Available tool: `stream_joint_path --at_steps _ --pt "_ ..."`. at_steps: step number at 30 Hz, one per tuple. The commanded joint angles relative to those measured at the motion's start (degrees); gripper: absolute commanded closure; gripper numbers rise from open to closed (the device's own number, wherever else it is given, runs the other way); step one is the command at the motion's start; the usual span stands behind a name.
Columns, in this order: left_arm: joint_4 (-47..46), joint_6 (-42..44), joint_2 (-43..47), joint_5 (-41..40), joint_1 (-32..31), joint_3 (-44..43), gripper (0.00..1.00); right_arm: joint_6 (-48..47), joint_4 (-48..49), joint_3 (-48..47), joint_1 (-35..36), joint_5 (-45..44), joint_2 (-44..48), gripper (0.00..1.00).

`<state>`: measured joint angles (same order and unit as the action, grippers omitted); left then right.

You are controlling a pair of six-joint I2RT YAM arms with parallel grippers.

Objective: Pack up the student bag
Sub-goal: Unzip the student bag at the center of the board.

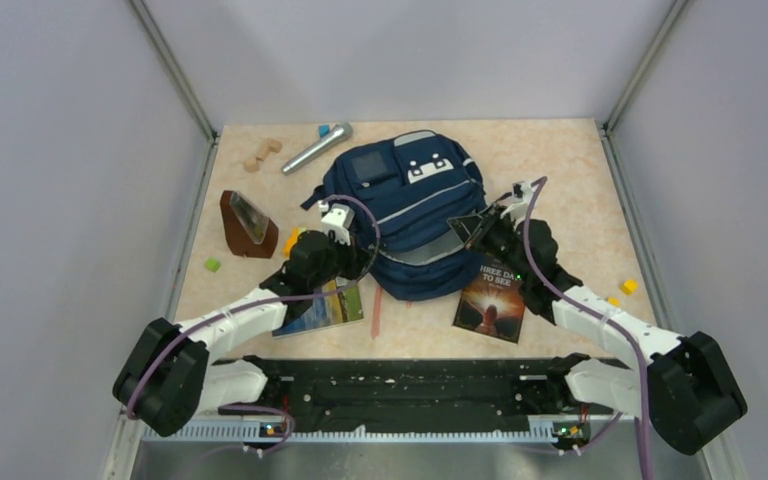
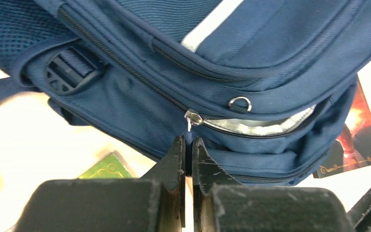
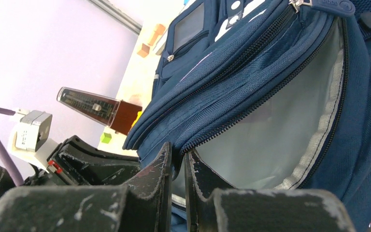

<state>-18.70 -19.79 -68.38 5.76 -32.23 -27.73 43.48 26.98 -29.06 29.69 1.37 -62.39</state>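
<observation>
The blue zipper pull needs to go farther from my base, toward the strap buckle (image 2: 72, 70). My left gripper should pull it that way along the bag's side next.
The navy student bag (image 1: 415, 195) lies in the middle of the table, its main compartment partly unzipped and its grey lining (image 3: 270, 130) showing. My left gripper (image 1: 365, 252) is at the bag's near left edge. In the left wrist view it (image 2: 189, 142) is shut on the blue pull tab hanging from the silver zipper slider (image 2: 193, 117). My right gripper (image 1: 470, 232) is at the bag's right side. In the right wrist view it (image 3: 178, 152) is shut on the zippered edge of the opening and holds it up.
A blue-and-green-covered book (image 1: 322, 308) and a pink pen (image 1: 373, 310) lie near the left arm; a dark book (image 1: 490, 300) lies near the right. A brown metronome (image 1: 248, 222), silver microphone (image 1: 315, 148), wooden blocks (image 1: 262, 153) and small coloured cubes (image 1: 628, 286) lie around.
</observation>
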Motion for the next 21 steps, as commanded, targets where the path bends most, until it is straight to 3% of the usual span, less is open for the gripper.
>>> stream_joint_path --at_steps 1,21 --pt "0.9 1.1 1.8 -5.2 2.4 -0.9 1.0 -1.5 4.6 -3.8 -1.1 -1.6 3.0 1.0" --pt "-4.9 1.0 -12.5 -10.3 13.5 -10.9 1.0 0.0 5.2 -3.6 -1.1 2.8 3.0 1.0"
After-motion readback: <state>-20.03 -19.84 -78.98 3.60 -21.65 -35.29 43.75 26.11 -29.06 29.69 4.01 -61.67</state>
